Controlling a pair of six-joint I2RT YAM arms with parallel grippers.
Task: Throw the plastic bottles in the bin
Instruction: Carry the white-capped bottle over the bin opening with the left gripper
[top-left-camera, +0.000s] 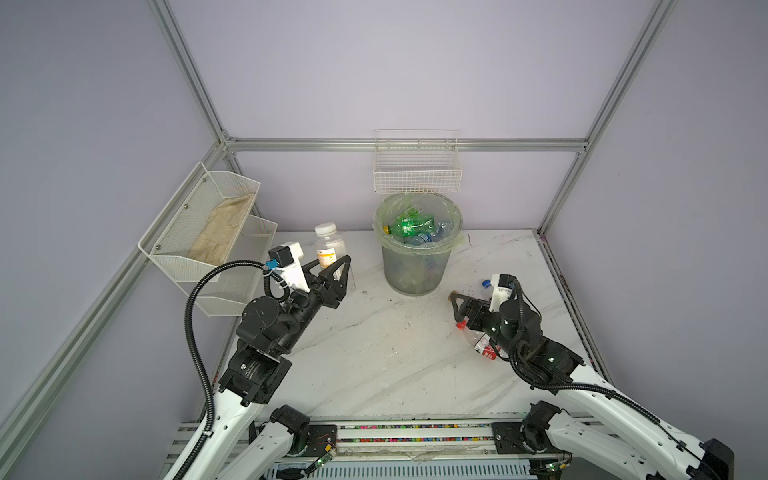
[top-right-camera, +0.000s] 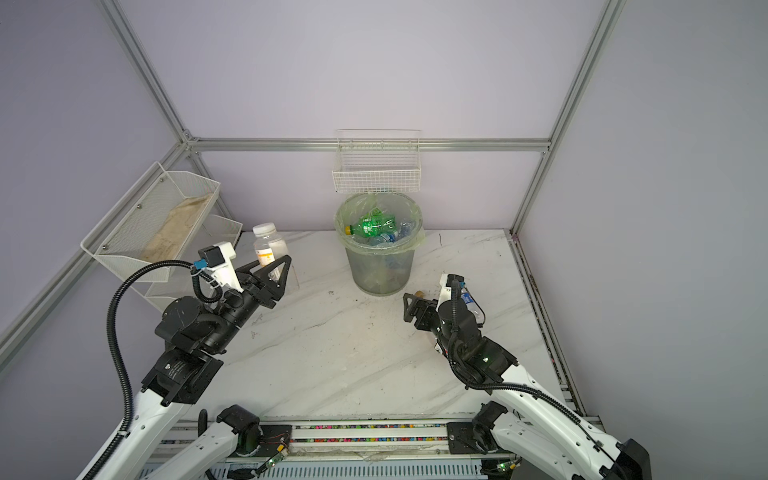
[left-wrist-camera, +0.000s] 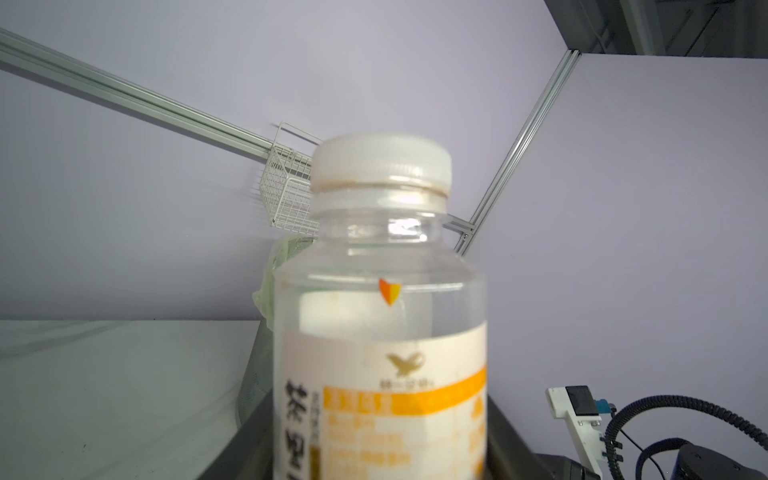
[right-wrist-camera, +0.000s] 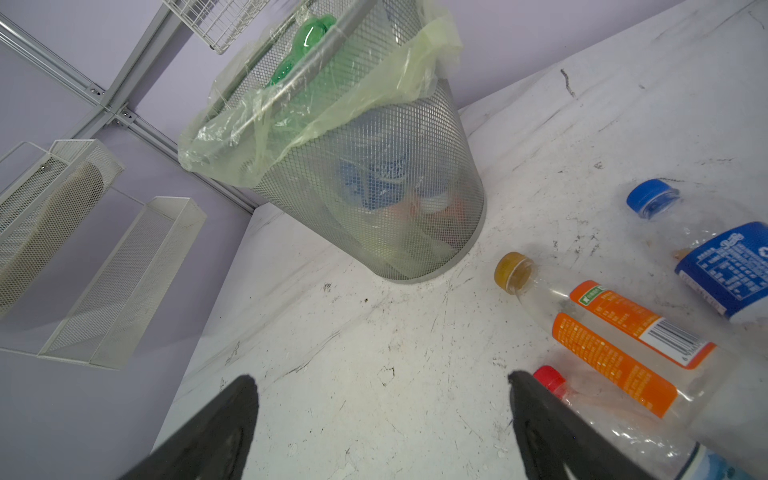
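My left gripper will next carry the clear bottle (top-left-camera: 328, 243) up and across the table, over the bin's opening (top-left-camera: 418, 220), and then release it, since the bin opens only upward.
My left gripper (top-left-camera: 341, 272) (left-wrist-camera: 380, 451) is shut on a clear bottle (top-left-camera: 328, 243) (left-wrist-camera: 380, 266) with a white cap and an orange-and-white label, held upright to the left of the bin (top-left-camera: 415, 266) (right-wrist-camera: 374, 187). The grey mesh bin, lined with a pale green bag, holds a green bottle (top-left-camera: 409, 224) and several clear ones. My right gripper (top-left-camera: 455, 307) (right-wrist-camera: 382, 384) hangs open just above the table, right of the bin, with nothing between its fingers. Beside it lie an orange-labelled bottle (right-wrist-camera: 602, 328), a blue-labelled bottle (right-wrist-camera: 727, 266) and a red-capped bottle (right-wrist-camera: 602, 415).
A white two-tier mesh shelf (top-left-camera: 208, 232) with a pale cloth in it hangs on the left wall. A white wire basket (top-left-camera: 417, 170) hangs on the back wall just above the bin. Aluminium frame rails border the marble table (top-left-camera: 374, 353).
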